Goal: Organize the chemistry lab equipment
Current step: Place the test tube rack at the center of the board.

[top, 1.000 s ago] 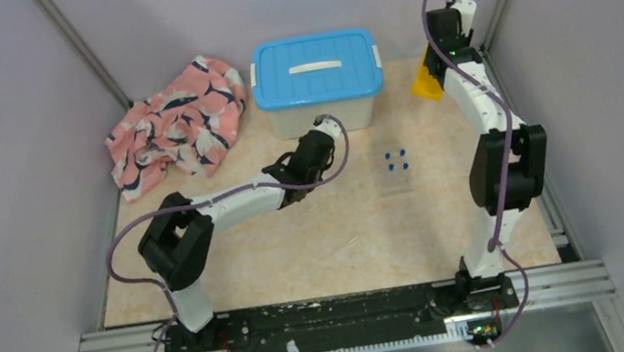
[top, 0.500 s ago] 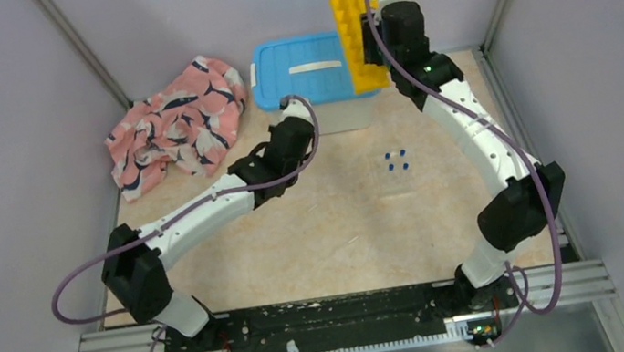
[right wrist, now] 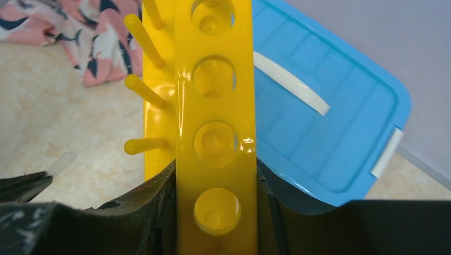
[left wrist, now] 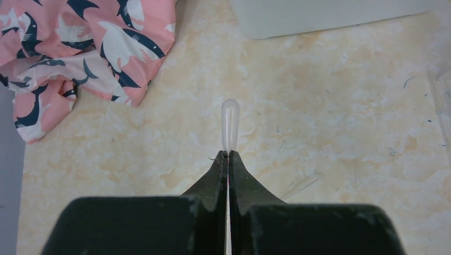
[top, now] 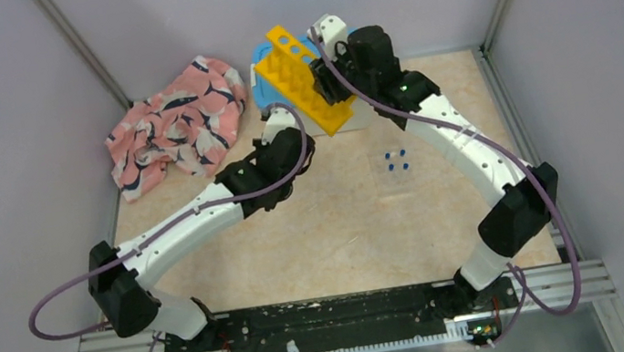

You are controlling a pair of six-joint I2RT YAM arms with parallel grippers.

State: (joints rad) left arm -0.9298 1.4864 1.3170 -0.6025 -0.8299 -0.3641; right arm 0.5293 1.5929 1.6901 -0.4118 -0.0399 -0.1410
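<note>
My right gripper draws the rack (top: pixel 304 80) back next, then lowers and releases it on bare tabletop before the bin (top: pixel 326 169), which lies below and back from the gripper.
My right gripper (right wrist: pixel 215 170) is shut on the middle of the long yellow holed rack (right wrist: pixel 215 95), its fingers pressing both long sides. The rack (top: pixel 304 80) hangs tilted above the bin's blue lid (right wrist: pixel 330 122). A thin clear tube (left wrist: pixel 230 125) with a rounded end pokes out past the tips of my left gripper (left wrist: pixel 228 155), which is shut on it high above the table, in front of the bin. That tube's tip (right wrist: pixel 61 163) also shows at the left edge of the right wrist view. Clear tubes with blue caps (top: pixel 396 161) lie on the table right of centre.
The white bin (left wrist: pixel 319 16) with the blue lid stands at the back centre. The pink whale-patterned cloth (top: pixel 177 126) is crumpled at the back left. Grey walls close in the table on three sides.
My right arm has swung the yellow rack from the far right corner leftwards to above the bin. The left arm has risen and shifted slightly left, still shut.
</note>
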